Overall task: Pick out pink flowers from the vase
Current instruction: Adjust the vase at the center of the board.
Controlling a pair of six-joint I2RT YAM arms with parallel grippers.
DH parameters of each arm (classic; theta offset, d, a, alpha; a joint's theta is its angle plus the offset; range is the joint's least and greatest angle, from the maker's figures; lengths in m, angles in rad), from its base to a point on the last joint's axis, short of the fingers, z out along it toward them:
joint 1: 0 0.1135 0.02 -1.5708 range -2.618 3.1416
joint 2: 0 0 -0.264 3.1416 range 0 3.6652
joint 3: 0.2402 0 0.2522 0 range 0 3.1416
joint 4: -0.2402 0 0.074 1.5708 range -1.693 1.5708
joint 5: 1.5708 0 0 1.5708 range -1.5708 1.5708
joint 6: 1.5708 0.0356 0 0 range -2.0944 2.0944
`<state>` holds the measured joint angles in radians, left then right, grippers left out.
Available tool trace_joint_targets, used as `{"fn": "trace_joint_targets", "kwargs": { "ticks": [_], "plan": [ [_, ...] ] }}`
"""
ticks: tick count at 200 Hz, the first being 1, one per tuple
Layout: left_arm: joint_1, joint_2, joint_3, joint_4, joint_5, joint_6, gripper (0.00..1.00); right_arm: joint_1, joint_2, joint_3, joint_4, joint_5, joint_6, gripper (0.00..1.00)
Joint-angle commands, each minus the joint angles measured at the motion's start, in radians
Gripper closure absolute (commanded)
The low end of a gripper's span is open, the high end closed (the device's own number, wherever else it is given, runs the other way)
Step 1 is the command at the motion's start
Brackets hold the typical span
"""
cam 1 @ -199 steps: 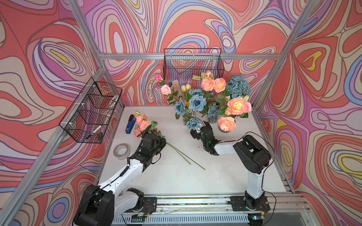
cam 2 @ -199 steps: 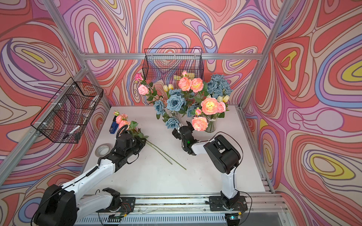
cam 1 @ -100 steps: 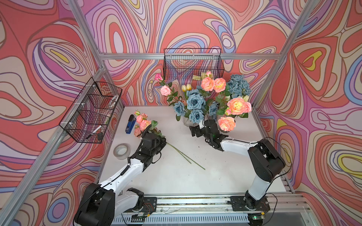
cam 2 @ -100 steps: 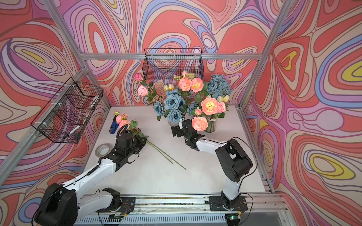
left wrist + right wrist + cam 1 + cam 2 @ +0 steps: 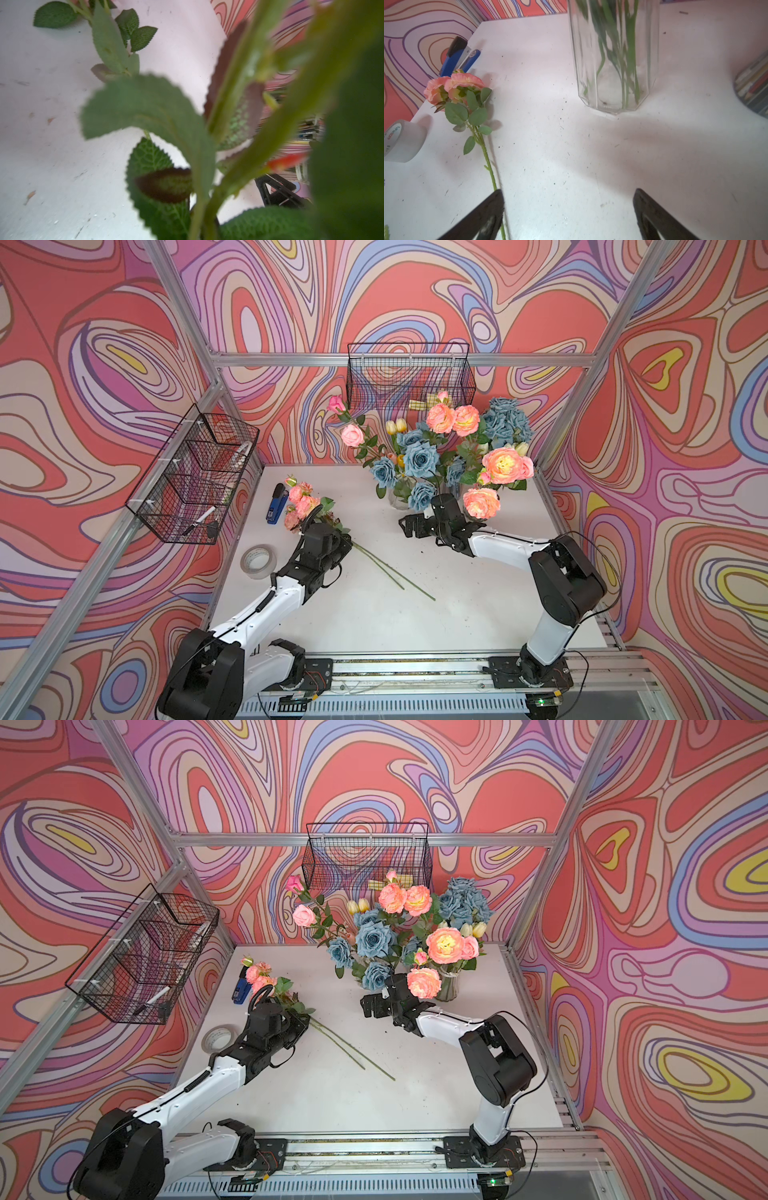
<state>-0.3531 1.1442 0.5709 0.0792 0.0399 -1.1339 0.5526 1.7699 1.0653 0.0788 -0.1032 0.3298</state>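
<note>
A picked pink flower already lies flat. Next, I will lower my left gripper toward the tabletop (image 5: 365, 553) beside that flower's long stem and let go of the leafy stems there.
Several pink flowers (image 5: 505, 460) stand among blue roses in the glass vase (image 5: 612, 62) at the back of the table. Picked pink flowers (image 5: 303, 504) lie at the back left, their long stems (image 5: 386, 572) trailing toward the middle. My left gripper (image 5: 338, 537) is shut on leafy pink-flower stems (image 5: 207, 207); leaves hide its fingers. My right gripper (image 5: 569, 191) is open and holds nothing, low over the table just in front of the vase (image 5: 397, 504). One pink flower (image 5: 452, 87) shows lying flat in the right wrist view.
A blue stapler (image 5: 276, 504) and a tape roll (image 5: 258, 562) lie at the table's left. Wire baskets hang on the left wall (image 5: 191, 481) and the back wall (image 5: 409, 373). A second vase (image 5: 449, 988) stands right of the first. Blue roses (image 5: 419, 458) and tulips (image 5: 395, 426) fill the bunch.
My right arm's elbow has swung out to the right and lower, while its open gripper stayed by the vase foot. The blue roses shifted a little. The left arm has not moved.
</note>
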Motion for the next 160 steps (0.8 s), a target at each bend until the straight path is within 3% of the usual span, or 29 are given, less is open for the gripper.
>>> {"fn": "trace_joint_targets", "kwargs": {
  "ticks": [1, 77, 117, 160],
  "plan": [
    [-0.001, 0.010, 0.048, -0.085, -0.040, -0.040, 1.00, -0.003, -0.048, -0.007, -0.072, -0.009, 0.057, 0.02],
    [-0.002, 0.138, 0.053, -0.107, 0.033, -0.242, 1.00, -0.003, -0.048, 0.062, -0.202, -0.026, 0.152, 0.02],
    [-0.002, 0.200, 0.118, -0.200, 0.042, -0.262, 1.00, -0.003, -0.053, 0.074, -0.233, -0.035, 0.175, 0.02],
    [-0.003, 0.305, 0.150, -0.173, 0.107, -0.283, 0.97, -0.003, -0.051, 0.078, -0.258, -0.090, 0.220, 0.02]
  ]
}}
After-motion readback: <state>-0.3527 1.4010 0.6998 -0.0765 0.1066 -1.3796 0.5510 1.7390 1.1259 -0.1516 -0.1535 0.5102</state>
